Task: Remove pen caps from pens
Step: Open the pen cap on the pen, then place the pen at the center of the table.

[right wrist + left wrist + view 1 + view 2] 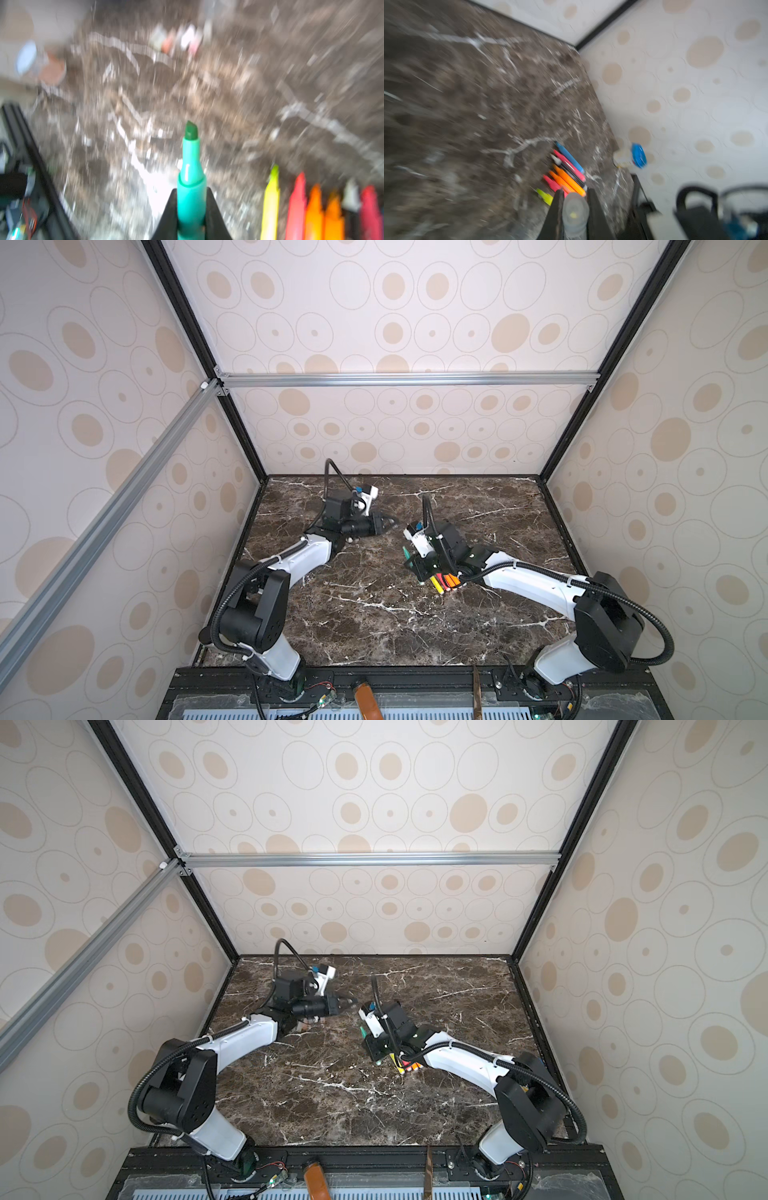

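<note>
My right gripper moves down next and releases the green pen's body on the bare marble [425, 588] [238, 214] beside the yellow pen, as that open spot lies below my gripper.
My left gripper [575, 192] is shut on a translucent grey pen cap [575, 209], seen end-on between the black fingers. In both top views it hovers mid-table [388, 522], left of the right arm. My right gripper [191, 191] is shut on the barrel of a green pen [190, 166]; its chisel tip is bare. Beside it lies a row of uncapped pens [311, 212]: yellow, red, two orange, black, red, plus a blue pen [570, 158]. That row [444, 583] lies partly under the right wrist. Several loose pen caps [176, 38] lie blurred farther off.
Patterned walls enclose the dark marble table [374, 614] on three sides. A black rail [415, 676] runs along the front edge, with a brown object [365, 697] on it. The left forearm [299, 556] crosses the left side of the table, and small items [305, 1025] lie under it.
</note>
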`<state>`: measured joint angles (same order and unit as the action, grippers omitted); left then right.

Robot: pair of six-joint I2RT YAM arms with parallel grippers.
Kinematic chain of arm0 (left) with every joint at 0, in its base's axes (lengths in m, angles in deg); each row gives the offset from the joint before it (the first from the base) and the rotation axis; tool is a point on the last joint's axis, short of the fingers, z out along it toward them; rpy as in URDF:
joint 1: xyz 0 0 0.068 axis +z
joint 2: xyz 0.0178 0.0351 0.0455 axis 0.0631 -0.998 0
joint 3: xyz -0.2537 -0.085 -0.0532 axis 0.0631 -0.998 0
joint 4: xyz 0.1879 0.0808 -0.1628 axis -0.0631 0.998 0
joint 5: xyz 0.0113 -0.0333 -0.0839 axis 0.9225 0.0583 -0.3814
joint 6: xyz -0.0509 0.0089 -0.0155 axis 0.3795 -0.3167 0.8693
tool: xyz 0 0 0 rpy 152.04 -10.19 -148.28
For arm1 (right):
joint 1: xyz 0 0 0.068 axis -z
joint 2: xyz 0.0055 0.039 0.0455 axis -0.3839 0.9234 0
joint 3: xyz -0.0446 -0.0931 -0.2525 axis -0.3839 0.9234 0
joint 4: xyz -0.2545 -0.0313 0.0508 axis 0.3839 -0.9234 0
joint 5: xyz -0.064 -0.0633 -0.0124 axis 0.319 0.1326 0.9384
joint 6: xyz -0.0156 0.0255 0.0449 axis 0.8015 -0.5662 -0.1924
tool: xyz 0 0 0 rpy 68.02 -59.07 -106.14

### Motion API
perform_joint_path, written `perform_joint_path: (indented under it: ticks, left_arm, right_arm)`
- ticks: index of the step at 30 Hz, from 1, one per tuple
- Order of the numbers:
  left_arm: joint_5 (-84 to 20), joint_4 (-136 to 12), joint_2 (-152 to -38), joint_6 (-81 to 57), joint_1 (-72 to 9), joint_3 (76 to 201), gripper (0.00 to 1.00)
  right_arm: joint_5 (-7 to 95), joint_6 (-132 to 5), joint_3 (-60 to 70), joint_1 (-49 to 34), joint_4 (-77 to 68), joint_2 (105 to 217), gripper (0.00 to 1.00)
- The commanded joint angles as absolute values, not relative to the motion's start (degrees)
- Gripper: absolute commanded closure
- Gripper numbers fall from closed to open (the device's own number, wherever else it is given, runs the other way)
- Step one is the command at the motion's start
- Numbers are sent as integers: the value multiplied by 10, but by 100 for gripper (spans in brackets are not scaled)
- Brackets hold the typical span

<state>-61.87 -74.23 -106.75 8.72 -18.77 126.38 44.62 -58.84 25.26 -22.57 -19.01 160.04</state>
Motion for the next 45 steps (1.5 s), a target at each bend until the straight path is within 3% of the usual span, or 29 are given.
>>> perform_joint_path:
  ticks: [1, 8, 13, 21, 33, 45]
  left_arm:
    - [-530, -764, -1087, 65, -146, 1314, 100]
    - [-523, -717, -1101, 49, -131, 1363, 100]
    - [-424, -554, -1072, -37, -103, 1383, 100]
    - [-256, -361, -1036, -153, -63, 1399, 100]
    - [-228, -226, -1112, -231, -51, 1427, 100]
    - [-220, -193, -1168, -251, -49, 1408, 100]
  right_arm:
    - [409, -583, 264, -246, -254, 1584, 100]
    - [446, -589, 261, -246, -267, 1577, 100]
    - [520, -606, 204, -230, -329, 1629, 100]
    - [538, -595, 114, -220, -379, 1747, 100]
    - [568, -591, 94, -209, -398, 1819, 98]
    - [590, -581, 99, -203, -405, 1831, 81]
